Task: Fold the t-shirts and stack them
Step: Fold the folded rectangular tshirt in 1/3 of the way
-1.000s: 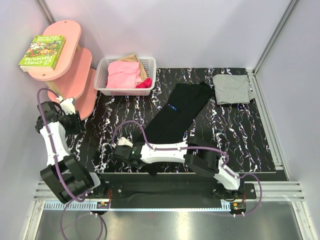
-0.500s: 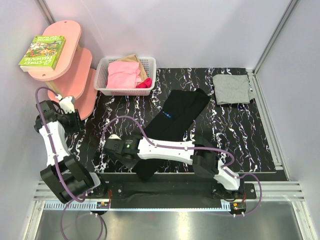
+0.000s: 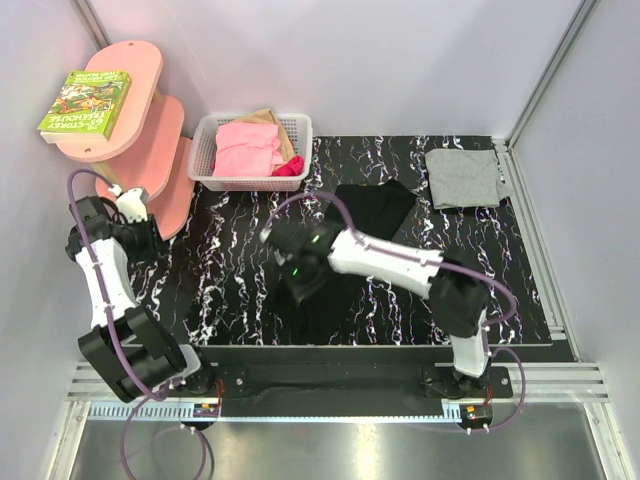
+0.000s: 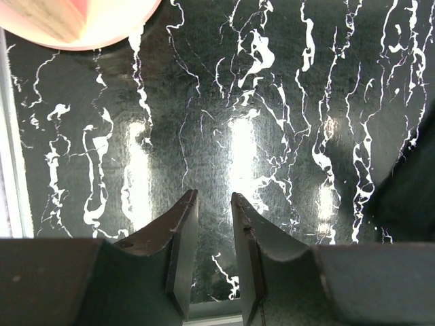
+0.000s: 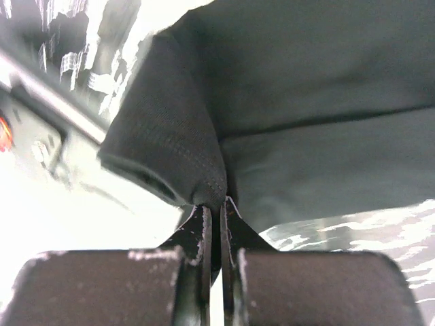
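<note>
The fold goes outward in my right gripper next, over the black t-shirt's flat middle (image 5: 292,85), and is released there, since that cloth lies outward of the fingers.
The black t-shirt (image 3: 372,208) lies on the dark marbled table (image 3: 240,260), partly doubled over. My right gripper (image 3: 299,268) is above its left side, shut on a pinched fold of the black cloth (image 5: 177,149), which bunches up just past the fingertips of that gripper (image 5: 216,202). The light grey t-shirt (image 3: 462,177) lies folded at the back right. At the far left my left gripper (image 3: 133,214) hangs over bare table; in the wrist view this gripper (image 4: 213,197) is slightly open with nothing between its fingers.
A white basket (image 3: 209,139) with pink clothes stands at the back left. Beside it is a pink tiered shelf (image 3: 140,60) with a green book (image 3: 85,102) on top; its lowest tier (image 4: 81,17) sits just beyond my left gripper.
My right gripper has swung from the near left up toward the middle of the table, carrying the black t-shirt's near end over itself. The left arm has barely shifted.
</note>
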Controlling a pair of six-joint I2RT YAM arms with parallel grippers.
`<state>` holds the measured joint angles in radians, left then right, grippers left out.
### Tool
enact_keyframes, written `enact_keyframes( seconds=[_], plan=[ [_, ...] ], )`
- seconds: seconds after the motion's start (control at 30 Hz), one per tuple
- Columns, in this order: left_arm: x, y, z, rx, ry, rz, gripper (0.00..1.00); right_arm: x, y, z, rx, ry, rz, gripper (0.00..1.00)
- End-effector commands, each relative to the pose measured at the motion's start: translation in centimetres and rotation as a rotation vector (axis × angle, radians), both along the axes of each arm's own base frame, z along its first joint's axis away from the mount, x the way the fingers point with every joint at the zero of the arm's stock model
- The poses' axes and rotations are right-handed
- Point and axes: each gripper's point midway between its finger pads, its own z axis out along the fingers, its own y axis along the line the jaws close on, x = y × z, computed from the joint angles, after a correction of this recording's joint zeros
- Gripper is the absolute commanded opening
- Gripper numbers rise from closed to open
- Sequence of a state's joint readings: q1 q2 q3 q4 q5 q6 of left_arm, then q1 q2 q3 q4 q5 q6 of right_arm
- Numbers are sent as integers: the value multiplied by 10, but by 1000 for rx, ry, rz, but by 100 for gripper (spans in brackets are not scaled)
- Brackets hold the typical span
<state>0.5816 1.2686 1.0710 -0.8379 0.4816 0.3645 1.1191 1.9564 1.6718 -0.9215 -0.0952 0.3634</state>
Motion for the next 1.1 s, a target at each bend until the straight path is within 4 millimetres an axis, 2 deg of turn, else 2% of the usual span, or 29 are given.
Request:
enact_keyframes(
  seconds=[0.0, 0.13, 0.33, 0.4, 0.6, 0.8, 0.97, 1.07],
  plan=[
    [13, 0, 16, -24, -58, -13, 31, 44, 0, 50, 208, -16, -43, 0],
    [15, 0, 17, -31, -54, -13, 32, 64, -6, 48, 215, -15, -38, 0],
    [14, 3, 15, -10, -42, -20, 32, 95, -32, 33, 176, -19, -63, 0],
    [13, 3, 13, -12, -37, -21, 32, 115, -46, 27, 150, -36, -102, 0],
    [11, 0, 7, -25, -24, -41, 32, 154, -68, 9, 111, -28, -181, 0],
    [8, -3, 9, -16, -29, -60, 33, 176, -82, -14, 83, 11, -237, 0],
    [4, -5, 7, -13, -21, -77, 33, 186, -88, -31, 51, 22, -263, 0],
    [1, -7, 3, -19, -10, -88, 33, 193, -97, -39, 8, 3, -290, 34]
  ],
)
